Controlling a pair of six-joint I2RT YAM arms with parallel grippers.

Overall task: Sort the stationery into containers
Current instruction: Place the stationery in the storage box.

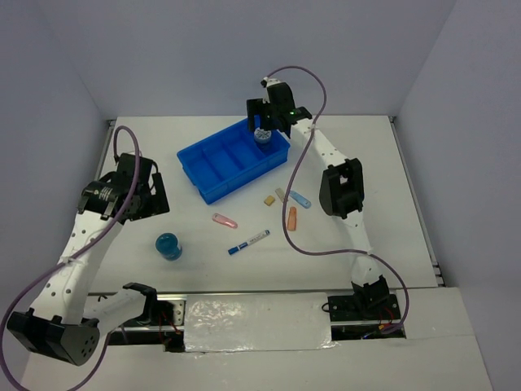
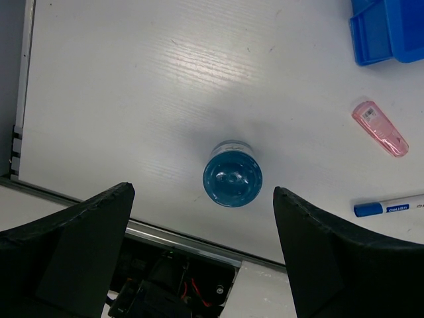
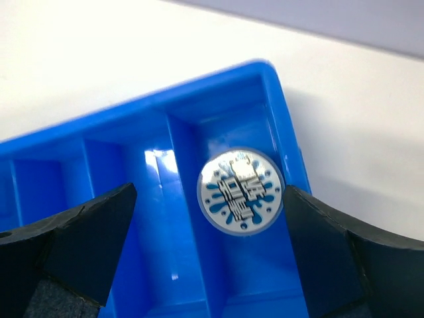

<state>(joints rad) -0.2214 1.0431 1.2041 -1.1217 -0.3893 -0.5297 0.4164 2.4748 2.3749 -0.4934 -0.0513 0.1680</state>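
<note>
Next, my left gripper lowers and moves back to straddle the teal-blue jar's round sides with its open fingers, as the jar stands upside down on its lid, clear of other pieces.
The blue tray [image 1: 189,165] lies at the table's far middle. A round jar with a blue-white patterned lid [image 3: 240,191] rests in its right end compartment [image 1: 263,135]. My right gripper [image 3: 209,199] hangs open above that compartment, the jar between its fingers and free of the left one. On the table lie a pink piece [image 1: 224,220], a blue-and-white marker [image 1: 248,242], an orange piece [image 1: 292,217], and tan [image 1: 269,199], grey [image 1: 282,195] and light-blue [image 1: 302,199] pieces. A teal jar with a label [image 2: 232,173] stands at the near left. My left gripper [image 2: 203,188] hovers open over it, holding nothing.
A metal rail [image 2: 165,235] runs along the table's near edge just in front of the teal jar. The tray's corner [image 2: 381,33], the pink piece [image 2: 379,128] and the marker [image 2: 391,207] show at the right of the left wrist view. Grey walls close in three sides.
</note>
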